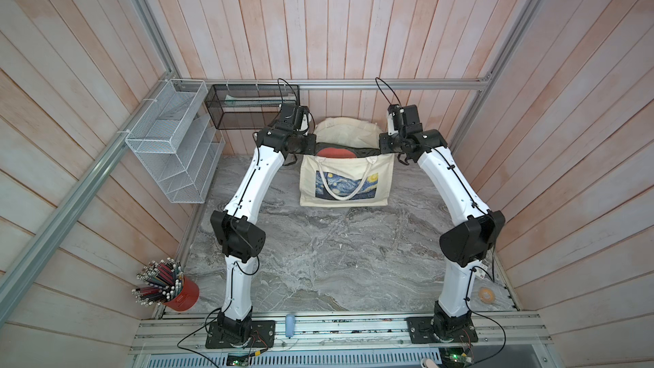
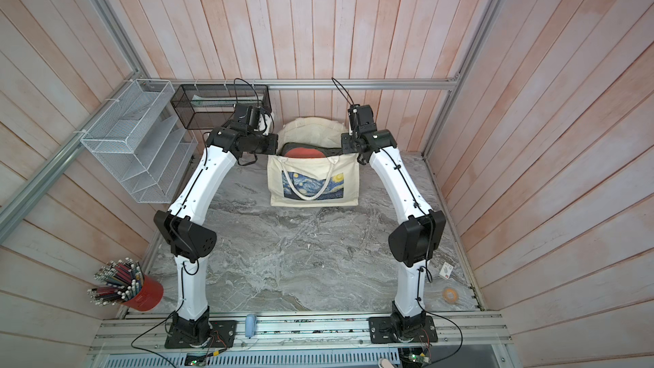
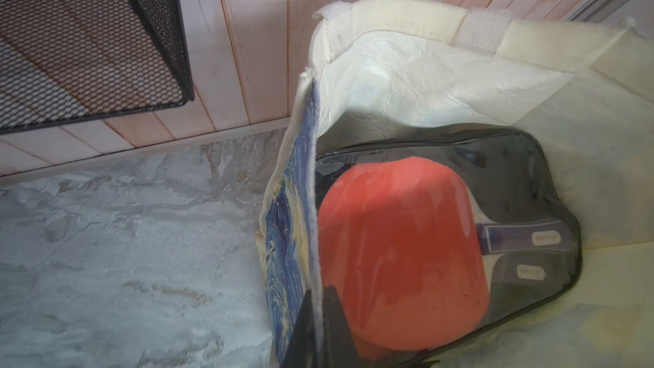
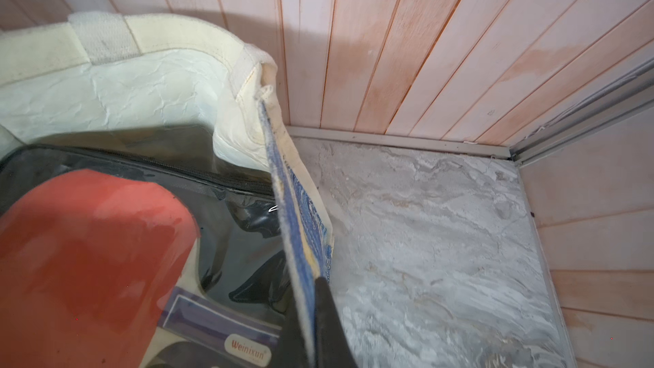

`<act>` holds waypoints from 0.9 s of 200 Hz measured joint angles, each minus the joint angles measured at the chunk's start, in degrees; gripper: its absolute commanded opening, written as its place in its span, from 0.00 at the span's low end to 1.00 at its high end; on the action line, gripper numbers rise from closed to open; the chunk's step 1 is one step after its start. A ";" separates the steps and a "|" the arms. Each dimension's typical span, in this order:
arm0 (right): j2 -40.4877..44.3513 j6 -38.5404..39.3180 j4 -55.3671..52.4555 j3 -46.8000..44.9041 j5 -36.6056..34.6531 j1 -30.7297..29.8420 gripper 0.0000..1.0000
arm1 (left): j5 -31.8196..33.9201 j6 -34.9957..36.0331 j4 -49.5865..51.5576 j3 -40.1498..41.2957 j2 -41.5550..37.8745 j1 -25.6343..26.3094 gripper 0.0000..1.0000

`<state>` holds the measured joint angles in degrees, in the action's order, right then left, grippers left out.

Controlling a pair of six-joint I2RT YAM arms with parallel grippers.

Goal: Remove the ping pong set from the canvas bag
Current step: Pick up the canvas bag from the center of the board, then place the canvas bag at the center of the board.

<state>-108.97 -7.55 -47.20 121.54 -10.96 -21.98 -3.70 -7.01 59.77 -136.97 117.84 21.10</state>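
The left gripper pulls the bag point(image 1: 382, 185) back onto the open marble next and releases the bag's fabric there. That clear part of the marble lies back from it.
The canvas bag point(image 1: 382, 185) point(image 2: 350, 185) stands upright at the back of the marble table, its Starry Night print facing front and a rope handle hanging over it. Its mouth is open. Inside lies the ping pong set point(image 1: 335, 152) point(image 2: 303, 152), a clear black-edged zip pouch holding red paddles point(image 3: 403, 256) point(image 4: 88, 260). My left gripper point(image 3: 318, 289) point(image 1: 312, 145) is shut on the bag's left top edge. My right gripper point(image 4: 307, 295) point(image 1: 383, 145) is shut on the right top edge. Both pinch only fabric, and the pouch lies beside the fingers.
A black mesh basket point(image 1: 253, 107) hangs on the back wall just left of the bag. A white wire rack point(image 1: 173, 146) is on the left wall. A red cup of pencils point(image 1: 177, 295) and a tape roll point(image 1: 487, 294) sit near the front corners. The wooden wall stands right behind the bag.
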 measured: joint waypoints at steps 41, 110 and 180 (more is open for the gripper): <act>14.88 -2.47 -0.42 -13.55 0.07 -5.51 0.00 | 1.88 -0.26 3.10 12.07 -15.87 2.03 0.00; 32.44 -10.34 4.11 -33.77 1.68 -12.15 0.01 | 0.66 -5.42 1.86 37.86 -40.13 3.85 0.00; 42.88 -14.95 12.09 -50.64 0.09 -17.68 0.01 | -3.54 -8.90 -6.69 62.25 -53.75 3.93 0.00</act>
<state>-66.08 -22.50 -35.11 70.89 -10.87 -39.66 -7.25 -15.90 53.08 -74.72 64.10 25.04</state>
